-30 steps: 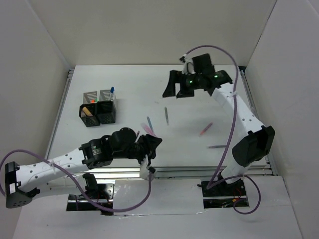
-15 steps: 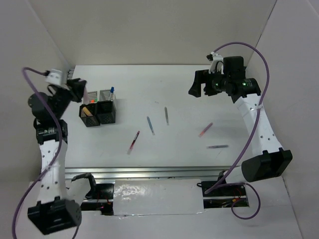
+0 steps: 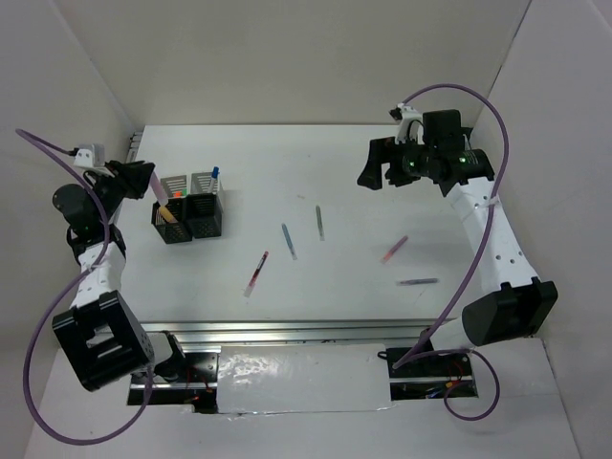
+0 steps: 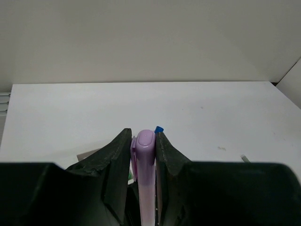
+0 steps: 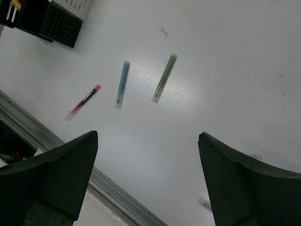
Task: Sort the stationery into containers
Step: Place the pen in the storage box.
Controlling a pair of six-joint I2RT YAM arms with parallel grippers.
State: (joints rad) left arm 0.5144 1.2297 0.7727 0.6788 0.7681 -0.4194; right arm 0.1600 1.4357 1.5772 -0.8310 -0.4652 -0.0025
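Observation:
One black cup already has an orange highlighter in it, so my left gripper should next lower the purple highlighter's lower end inside the rim of that cup (image 3: 170,210).
My left gripper (image 3: 143,178) is shut on a purple highlighter (image 3: 156,187) and holds it at the left edge of the four mesh cups (image 3: 204,218). In the left wrist view the highlighter (image 4: 145,174) stands clamped between both fingers (image 4: 117,155), with a blue pen cap (image 4: 159,128) just behind. One black cup holds an orange highlighter (image 3: 164,212). A red pen (image 3: 256,273), a blue pen (image 3: 288,241), a grey pen (image 3: 319,222), a pink pen (image 3: 395,249) and a dark pen (image 3: 418,282) lie on the table. My right gripper (image 3: 378,168) is open and empty, high above them.
The right wrist view shows its gripper (image 5: 146,137) wide open over the red pen (image 5: 84,101), blue pen (image 5: 122,84) and grey pen (image 5: 164,78), with a black cup (image 5: 56,23) at top left. A metal rail (image 3: 325,330) runs along the table's near edge. White walls enclose the table.
My left arm swung from the near middle of the table to the far left and now holds the purple highlighter beside the cups. The right gripper shifted slightly.

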